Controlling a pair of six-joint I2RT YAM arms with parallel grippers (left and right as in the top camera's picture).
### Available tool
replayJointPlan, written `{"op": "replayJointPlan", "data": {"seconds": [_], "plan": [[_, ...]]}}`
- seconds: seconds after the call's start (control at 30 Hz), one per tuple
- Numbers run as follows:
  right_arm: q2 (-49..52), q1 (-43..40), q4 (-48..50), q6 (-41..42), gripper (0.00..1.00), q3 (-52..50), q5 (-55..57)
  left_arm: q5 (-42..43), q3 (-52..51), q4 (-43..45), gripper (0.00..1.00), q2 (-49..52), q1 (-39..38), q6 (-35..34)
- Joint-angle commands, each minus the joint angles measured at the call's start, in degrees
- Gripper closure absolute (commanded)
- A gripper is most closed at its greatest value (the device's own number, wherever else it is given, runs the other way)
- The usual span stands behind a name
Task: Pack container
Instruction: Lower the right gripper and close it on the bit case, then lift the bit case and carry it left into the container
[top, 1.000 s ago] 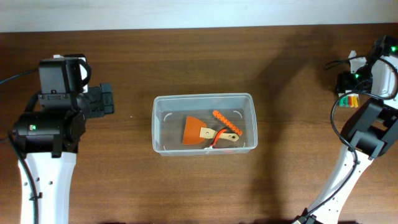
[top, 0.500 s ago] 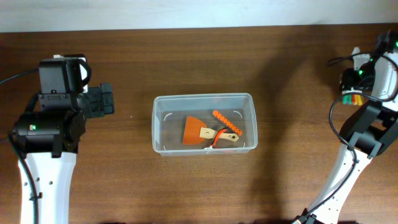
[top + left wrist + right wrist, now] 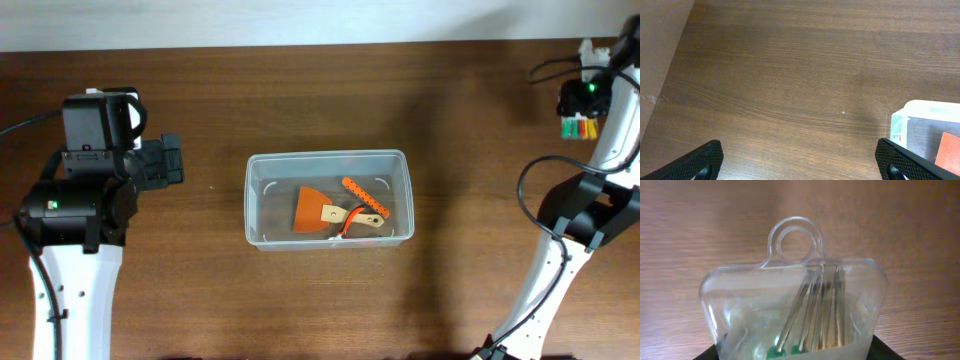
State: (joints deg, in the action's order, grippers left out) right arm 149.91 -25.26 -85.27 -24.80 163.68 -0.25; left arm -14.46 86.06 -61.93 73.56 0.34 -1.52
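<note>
My right gripper lifts the bit case left in the overhead view next, then lowers it over the orange scraper [image 3: 311,209] to release, as the container [image 3: 327,157] stands open.
The clear container [image 3: 327,157] sits mid-table and holds an orange scraper [image 3: 311,209] and an orange toothed strip [image 3: 364,196]. Its corner shows at the right of the left wrist view [image 3: 920,112]. My right gripper [image 3: 582,100] is at the far right edge. It is shut on the bit case, a clear plastic case of small screwdrivers [image 3: 795,300] with coloured handles [image 3: 577,128], held above the table. The bit case fills the right wrist view between the fingers [image 3: 882,351]. My left gripper [image 3: 170,160] is open and empty over bare table left of the container; its fingertips [image 3: 702,160] are far apart.
The brown wooden table [image 3: 470,260] runs to a pale wall at the far edge. Cables [image 3: 545,180] hang along the right arm. A pale surface [image 3: 660,55] borders the table in the left wrist view.
My right gripper has risen and moved toward the far right corner with the bit case in it. The left arm and the container have not moved.
</note>
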Motion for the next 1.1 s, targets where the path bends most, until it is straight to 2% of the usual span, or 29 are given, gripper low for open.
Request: {"op": "replayJointPlan", "data": {"seconds": [0.0,0.23,0.47,0.57,0.83,1.07], "plan": [[-8.22,4.33,-1.9,0.02,0.47,4.98,0.04,-0.83,1.2,-0.13,0.01,-0.17,-0.09,-0.59],[-15.67,13.64,-5.29,-0.79,0.47,5.44,-0.85,-0.83,1.2,-0.13,0.01,-0.17,-0.09,-0.59],[-20.98,25.46,-9.9,-7.45,0.47,5.42,-6.19,-0.83,1.2,-0.13,0.01,-0.17,-0.09,-0.59],[-21.97,30.75,-12.07,-10.51,0.47,5.4,-8.5,-0.83,1.2,-0.13,0.01,-0.17,-0.09,-0.59],[-22.12,44.63,-12.04,-10.56,0.47,4.98,-11.61,-0.83,1.2,-0.13,0.01,-0.17,-0.09,-0.59],[-22.12,53.62,-12.07,-10.12,0.47,2.58,-11.56,-0.83,1.2,-0.13,0.01,-0.17,-0.09,-0.59]]}}
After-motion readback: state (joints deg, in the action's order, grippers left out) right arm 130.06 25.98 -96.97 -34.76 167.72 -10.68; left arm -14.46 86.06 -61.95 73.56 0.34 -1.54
